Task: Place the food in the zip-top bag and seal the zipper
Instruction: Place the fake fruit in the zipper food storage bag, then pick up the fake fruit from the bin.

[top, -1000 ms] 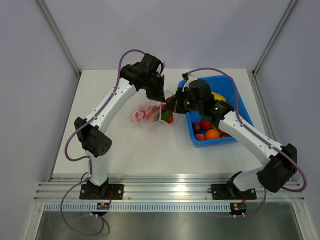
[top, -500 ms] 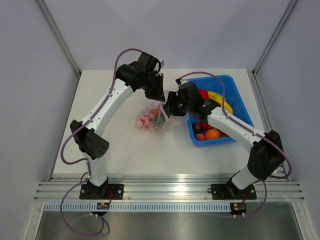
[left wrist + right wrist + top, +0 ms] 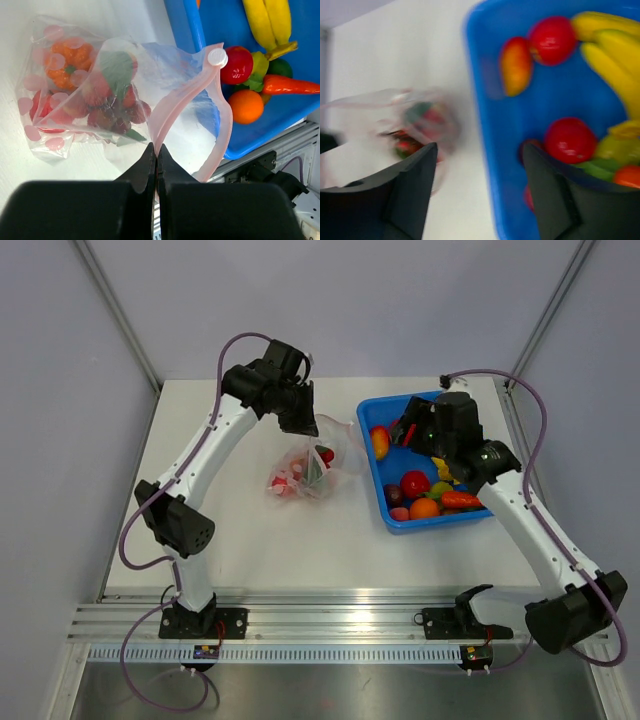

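The red toy apple [image 3: 414,483] [image 3: 570,140] should get into the zip-top bag, so my right gripper should lower into the tray to grasp it next.
The zip-top bag [image 3: 308,468] lies on the table left of the tray, its mouth open toward the tray. Several pieces of food [image 3: 107,107] sit inside it. My left gripper [image 3: 300,421] [image 3: 156,148] is shut on the pink zipper [image 3: 175,107] at the mouth edge and holds it up. The white slider [image 3: 217,56] sits at the strip's far end. My right gripper [image 3: 406,431] [image 3: 479,152] hangs open and empty over the tray's left side. More food lies in the tray: a banana [image 3: 267,22], a carrot [image 3: 460,499], an orange [image 3: 424,508] and a red fruit [image 3: 569,141].
The blue tray [image 3: 430,524] stands right of the bag, its left wall [image 3: 482,85] close to the bag's mouth. White walls and metal posts bound the table at the back and sides. The aluminium rail [image 3: 340,625] runs along the near edge.
My right gripper has opened and swung right, from the bag's mouth to above the tray. The left gripper kept its hold and drew the bag's edge slightly back and left.
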Controlling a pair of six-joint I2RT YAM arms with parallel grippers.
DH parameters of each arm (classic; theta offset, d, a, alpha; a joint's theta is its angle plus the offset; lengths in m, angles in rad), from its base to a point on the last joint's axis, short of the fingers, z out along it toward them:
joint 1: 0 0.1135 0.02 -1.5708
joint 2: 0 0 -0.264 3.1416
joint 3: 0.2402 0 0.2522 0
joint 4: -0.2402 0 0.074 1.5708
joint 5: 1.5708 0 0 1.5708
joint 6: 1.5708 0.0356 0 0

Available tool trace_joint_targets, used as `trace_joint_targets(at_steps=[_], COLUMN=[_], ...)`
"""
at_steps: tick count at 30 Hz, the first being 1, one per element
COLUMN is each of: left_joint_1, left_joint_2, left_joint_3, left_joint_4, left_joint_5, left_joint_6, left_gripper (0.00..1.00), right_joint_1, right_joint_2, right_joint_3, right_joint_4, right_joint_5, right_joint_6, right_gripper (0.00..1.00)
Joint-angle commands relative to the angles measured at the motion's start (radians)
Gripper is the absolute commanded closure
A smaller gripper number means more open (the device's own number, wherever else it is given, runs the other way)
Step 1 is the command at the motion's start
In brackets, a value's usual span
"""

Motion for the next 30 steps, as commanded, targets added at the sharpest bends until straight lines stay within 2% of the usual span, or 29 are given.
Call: trace_joint_targets(at_steps=[1, 4, 9, 14, 22, 24, 26, 27, 28, 30], left_joint_1=[0.005, 0.005, 0.005, 0.005, 0.005, 0.005, 0.005, 0.005, 0.005, 0.005], left_joint_2=[-0.044, -0.068, -0.082, -0.049, -0.105, -0.105, -0.107, -0.108, -0.11, -0.108], left_joint_3=[0.111, 0.087, -0.048, -0.158, -0.192, -0.192, -0.195, -0.195, -0.189, -0.182], left_joint_4=[0.045, 0.08, 0.154, 0.142, 0.166, 0.16, 0.16, 0.16, 0.159, 0.151], left_joint_5=[0.008, 0.011, 0.026, 0.034, 0.029, 0.035, 0.041, 0.044, 0.043, 0.037], left_joint_6=[-0.022, -0.039, -0.055, -0.042, -0.035, -0.033, -0.033, -0.033, -0.032, -0.03], left_gripper=[1.0, 1.0, 1.0, 1.0, 1.0, 1.0, 1.0, 1.0, 1.0, 1.0], right_joint_1=[-0.115, -0.123, -0.123, -0.123, -0.126, -0.126, -0.127, -0.127, -0.127, -0.126], right_joint_2=[0.112, 0.208, 0.308, 0.375, 0.466, 0.481, 0.478, 0.47, 0.437, 0.366], right_joint_3=[-0.031, -0.008, -0.023, -0.061, -0.092, -0.087, -0.09, -0.09, -0.098, -0.107], right_joint_4=[-0.151, -0.193, -0.202, -0.165, -0.073, -0.058, -0.041, -0.043, -0.038, -0.024], right_joint_5=[0.072, 0.086, 0.092, 0.1, 0.066, 0.077, 0.1, 0.105, 0.118, 0.12], right_joint_6=[-0.053, -0.105, -0.116, -0.116, -0.119, -0.116, -0.109, -0.104, -0.096, -0.095], right_gripper=[0.2, 0.14, 0.11, 0.08, 0.09, 0.11, 0.18, 0.24, 0.36, 0.45])
